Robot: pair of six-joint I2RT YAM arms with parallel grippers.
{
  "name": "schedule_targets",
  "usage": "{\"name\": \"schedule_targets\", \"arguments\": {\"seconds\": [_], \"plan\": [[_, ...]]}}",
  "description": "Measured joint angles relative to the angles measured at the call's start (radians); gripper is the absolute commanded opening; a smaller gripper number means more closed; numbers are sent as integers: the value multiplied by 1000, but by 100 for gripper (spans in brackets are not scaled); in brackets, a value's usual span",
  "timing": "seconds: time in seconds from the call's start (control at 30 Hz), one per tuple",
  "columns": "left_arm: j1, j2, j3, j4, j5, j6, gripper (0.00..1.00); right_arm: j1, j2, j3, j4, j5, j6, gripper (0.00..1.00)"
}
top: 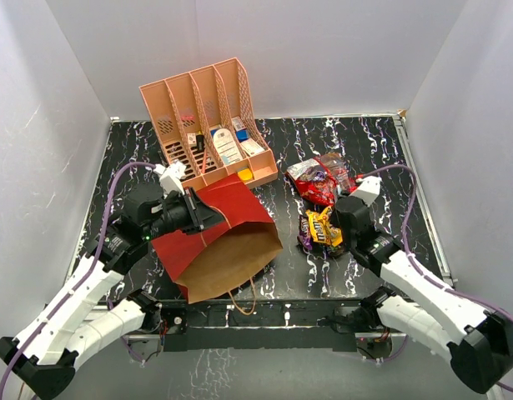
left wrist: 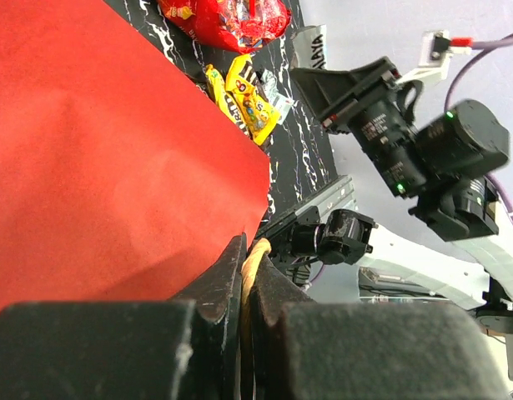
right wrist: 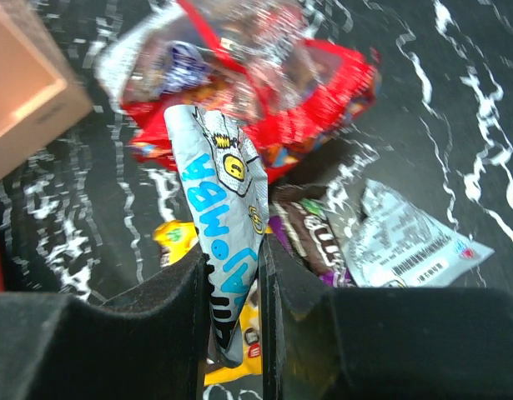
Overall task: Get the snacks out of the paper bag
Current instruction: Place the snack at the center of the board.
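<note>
I should next lower the silvery wrapper with my right gripper toward the yellow packs [top: 324, 227] [right wrist: 244, 315] and let it go over them, because the snacks lie in a pile there outside the paper bag.
The red paper bag [top: 214, 237] lies on its side, its brown kraft mouth facing the near edge. My left gripper [top: 211, 218] is at the bag's upper edge. In the left wrist view it [left wrist: 249, 254] is shut on a tan cord handle [left wrist: 256, 250] beside the red bag wall [left wrist: 114, 150]. The snacks lie in a pile on the right: a shiny red bag [top: 313, 182], yellow packs [top: 324, 227] and a purple pack [top: 305, 236]. My right gripper [right wrist: 235, 254] is shut on a silvery wrapper with blue letters [right wrist: 227, 200], above a dark brown pack [right wrist: 314, 237] and the red bag [right wrist: 323, 108].
The salmon-pink organizer [top: 208, 125] with small boxes and cards stands behind the bag; its corner shows in the right wrist view [right wrist: 22, 83]. A second silvery packet with a barcode [right wrist: 406, 242] lies at the pile's right. White walls enclose the black marbled table [top: 389, 150].
</note>
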Motion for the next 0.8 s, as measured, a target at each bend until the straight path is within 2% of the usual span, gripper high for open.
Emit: {"name": "schedule_targets", "arguments": {"seconds": [0.17,0.43,0.6,0.67,0.8], "plan": [[0,3,0,7,6,0,0,-121,85,-28,-21,-64,86,12],[0,2,0,18,16,-1,0,-128,109,-72,-9,-128,149,20],[0,16,11,35,31,-4,0,-128,104,-100,11,-138,163,35],[0,29,18,53,41,-8,0,-129,97,-109,14,-146,166,36],[0,67,35,100,70,-17,0,-129,42,-119,14,-167,172,47]]}}
